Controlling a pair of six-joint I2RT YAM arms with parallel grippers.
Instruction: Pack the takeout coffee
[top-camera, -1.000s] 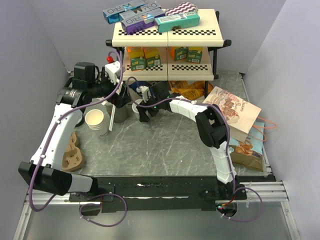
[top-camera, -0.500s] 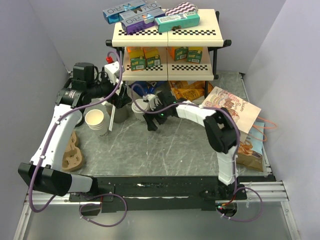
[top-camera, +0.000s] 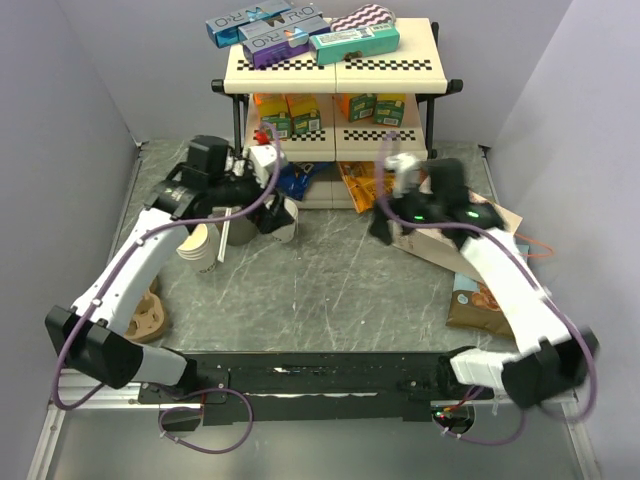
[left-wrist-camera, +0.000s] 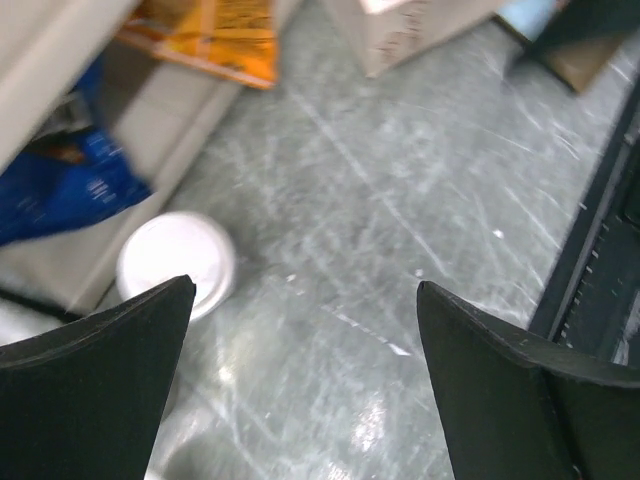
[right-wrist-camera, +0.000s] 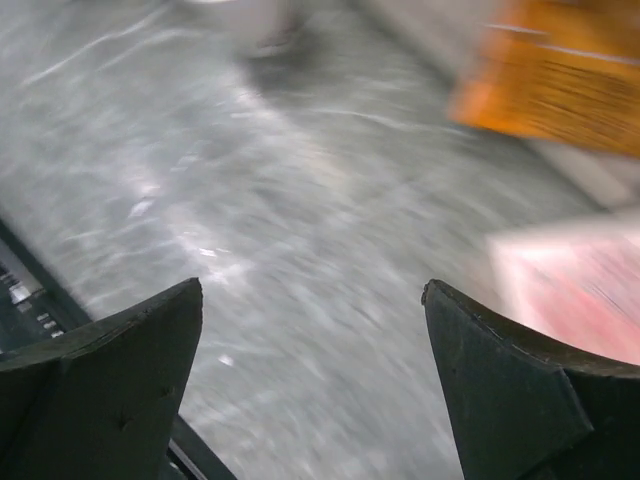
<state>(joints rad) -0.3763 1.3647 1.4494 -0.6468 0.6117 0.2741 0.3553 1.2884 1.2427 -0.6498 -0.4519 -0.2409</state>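
Observation:
The brown cup carrier (top-camera: 150, 304) is below the left gripper and nearer the robot's base, so the left gripper will next go to the left in the top view, back and down onto it.
The takeout coffee cup (top-camera: 197, 243), white paper with a cream inside, stands at the left of the table, partly under my left arm. A dark grey cup (top-camera: 240, 229) with white sticks stands next to it. My left gripper (top-camera: 278, 222) is open and empty just right of the grey cup. In the left wrist view (left-wrist-camera: 305, 285) it hangs over bare table, with the flat white lid (left-wrist-camera: 178, 262) beside its left finger. My right gripper (top-camera: 380, 228) is open and empty near the printed paper bag (top-camera: 465, 222). The right wrist view (right-wrist-camera: 313, 285) is blurred.
A three-tier shelf (top-camera: 335, 70) with boxes and cartons stands at the back. Orange (left-wrist-camera: 215, 35) and blue (left-wrist-camera: 60, 185) snack bags lie at its foot. A brown cardboard cup carrier (top-camera: 147, 312) lies at the left front. A second bag (top-camera: 480, 300) lies at the right.
My right arm swung from the lid at table centre over to the right, by the paper bag. My left gripper moved right, past the grey cup, toward the lid.

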